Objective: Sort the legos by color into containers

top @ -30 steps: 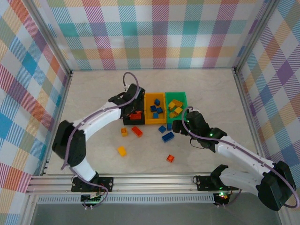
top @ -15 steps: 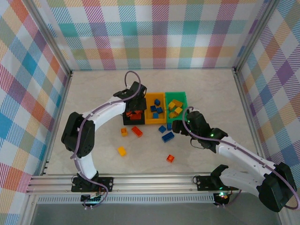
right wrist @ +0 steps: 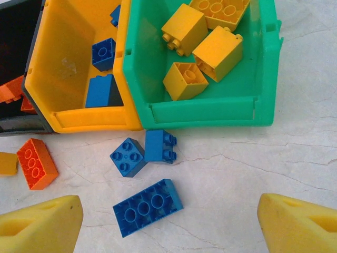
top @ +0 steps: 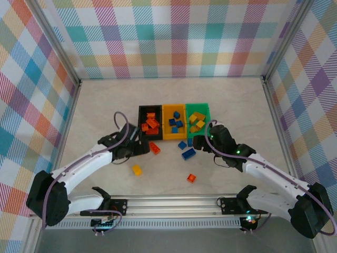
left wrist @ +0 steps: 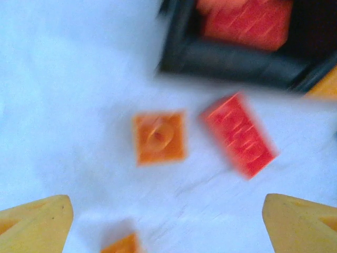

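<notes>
My left gripper should move back toward the base next and go down over the loose yellow brick (top: 137,169), because it is still outside the green bin (top: 206,112).
The black bin (top: 150,113) holds orange-red legos, the yellow-orange bin (top: 174,112) blue ones, the green bin (top: 206,112) yellow ones. My left gripper (top: 139,149) hovers open in front of the black bin. In its blurred wrist view an orange square brick (left wrist: 159,137) and an orange-red brick (left wrist: 240,135) lie below it. My right gripper (top: 201,142) is open above two small blue bricks (right wrist: 127,156) and a long blue brick (right wrist: 148,207), just in front of the green bin (right wrist: 210,108). Its foam fingers (right wrist: 39,224) hold nothing.
More loose legos lie on the table: a yellow one (top: 137,169) and an orange-red one (top: 191,178) nearer the arms, and an orange-red brick (right wrist: 36,163) by the black bin's front. Checked walls and a metal frame enclose the table.
My left arm has pulled back from over the black bin and dropped low toward the near left, over the loose bricks. The right arm has stayed put.
</notes>
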{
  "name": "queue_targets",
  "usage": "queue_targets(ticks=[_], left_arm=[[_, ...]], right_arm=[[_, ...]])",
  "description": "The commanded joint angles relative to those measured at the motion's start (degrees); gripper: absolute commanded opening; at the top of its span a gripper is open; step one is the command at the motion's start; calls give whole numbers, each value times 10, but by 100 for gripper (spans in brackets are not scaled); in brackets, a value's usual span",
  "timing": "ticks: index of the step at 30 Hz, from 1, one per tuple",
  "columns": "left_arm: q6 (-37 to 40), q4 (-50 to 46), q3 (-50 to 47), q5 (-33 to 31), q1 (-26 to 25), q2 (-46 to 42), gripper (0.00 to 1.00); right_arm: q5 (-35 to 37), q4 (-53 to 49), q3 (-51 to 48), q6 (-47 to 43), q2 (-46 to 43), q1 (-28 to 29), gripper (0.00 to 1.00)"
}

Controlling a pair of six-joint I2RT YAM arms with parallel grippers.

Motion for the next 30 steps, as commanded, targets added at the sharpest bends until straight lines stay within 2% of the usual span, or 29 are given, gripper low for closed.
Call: queue_targets(ticks=[1,3,6,9,21,25,30], left_arm=[[-36,-22,-39,34,-2,-21,93],[-41,-18,-54,37,-5,-20,92],[-52,2,-80,50,-18,-7,83],[-59,13,-89,52,-37,21,78],[-61,40,-86,50,-51,39,35],[-59,35,-39,51,-72,44,27],[-33,38,98,55,-81,100,24]], right_arm=[[-9,13,3,4,0,-4,86],[-9,12,2,4,-1,-4,86],[-6,8,1,4,-5,-4,86],[-4,6,-1,3,-8,-4,86],[5,5,-4,3,-11,-5,86],[26,-2,-1,7,-13,-5,86],[38,-5,-6,13,-20,-7,87]])
